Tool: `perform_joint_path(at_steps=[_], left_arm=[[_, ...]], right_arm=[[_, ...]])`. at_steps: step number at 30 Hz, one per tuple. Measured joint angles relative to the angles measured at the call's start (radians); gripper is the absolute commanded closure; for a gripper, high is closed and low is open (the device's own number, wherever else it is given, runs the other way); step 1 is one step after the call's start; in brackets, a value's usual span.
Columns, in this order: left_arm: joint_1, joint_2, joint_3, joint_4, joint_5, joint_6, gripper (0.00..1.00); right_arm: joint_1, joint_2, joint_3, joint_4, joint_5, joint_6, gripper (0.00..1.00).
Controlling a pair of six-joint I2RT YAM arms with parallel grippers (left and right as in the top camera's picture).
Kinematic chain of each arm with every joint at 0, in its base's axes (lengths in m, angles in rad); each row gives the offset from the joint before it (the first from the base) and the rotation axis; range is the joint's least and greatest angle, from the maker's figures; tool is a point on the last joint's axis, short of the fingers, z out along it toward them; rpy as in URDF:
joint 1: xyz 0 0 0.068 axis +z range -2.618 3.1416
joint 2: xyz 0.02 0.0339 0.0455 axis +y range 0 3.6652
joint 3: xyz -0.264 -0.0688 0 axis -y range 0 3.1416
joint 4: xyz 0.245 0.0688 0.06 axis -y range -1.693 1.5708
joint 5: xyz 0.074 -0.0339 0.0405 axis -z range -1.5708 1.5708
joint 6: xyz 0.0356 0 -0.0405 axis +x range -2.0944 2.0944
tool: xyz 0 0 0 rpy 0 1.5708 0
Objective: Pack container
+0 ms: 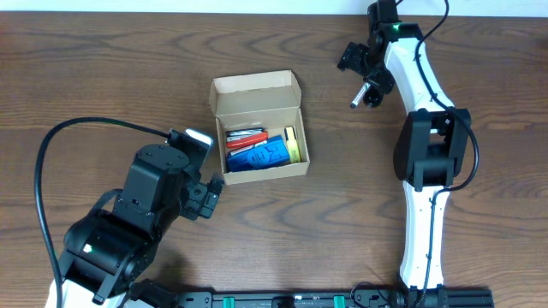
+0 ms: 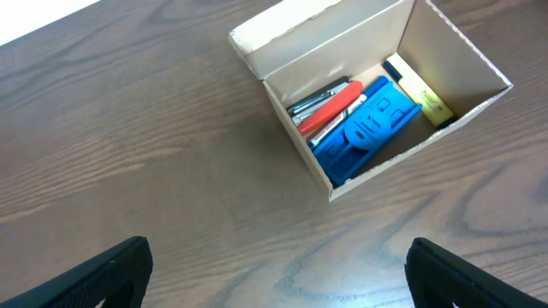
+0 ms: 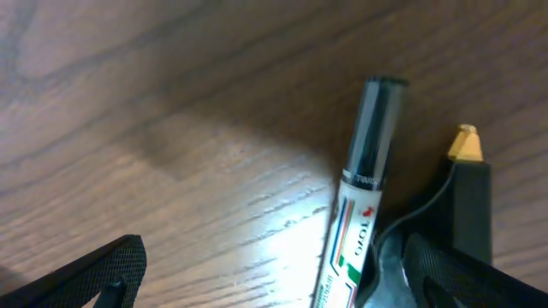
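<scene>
Next I will lower my right gripper's fingers around the marker's white body (image 1: 360,95) (image 3: 341,257) below and shift away from the black piece, since the marker's body lies beside that piece.
The container (image 1: 257,128) is a small tan cardboard box in the middle of the table. Its flap lid stands open at the back. Inside lie a blue item (image 2: 368,128), a red one (image 2: 334,104) and a yellow one (image 2: 421,92). My left gripper (image 1: 208,197) hangs open just left of and below the box, with bare wood between its fingers (image 2: 111,274). A white marker with a black cap (image 3: 364,197) lies on the table at the back right. My right gripper (image 3: 282,278) is open over it, and the marker sits close to the right finger (image 3: 462,274).
A black piece with a tan tip (image 3: 467,167) and a thin black cable sit right beside the marker. The table's far edge runs close behind the right arm (image 1: 419,77). A black cable (image 1: 77,128) loops from the left arm over the table's left side.
</scene>
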Motion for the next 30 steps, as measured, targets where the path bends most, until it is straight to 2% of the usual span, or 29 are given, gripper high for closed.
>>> perform_joint_path(at_steps=[24,27,30], left_arm=[[0.0,0.0,0.0,0.0,0.0,0.0,0.05],[0.0,0.0,0.0,0.0,0.0,0.0,0.05],[0.0,0.0,0.0,0.0,0.0,0.0,0.05]], right_arm=[[0.018,-0.006,-0.058,0.043,-0.078,-0.005,0.01],[0.019,-0.006,-0.058,0.041,-0.08,-0.006,0.05],[0.019,-0.006,-0.058,0.033,-0.081,-0.005,0.16]])
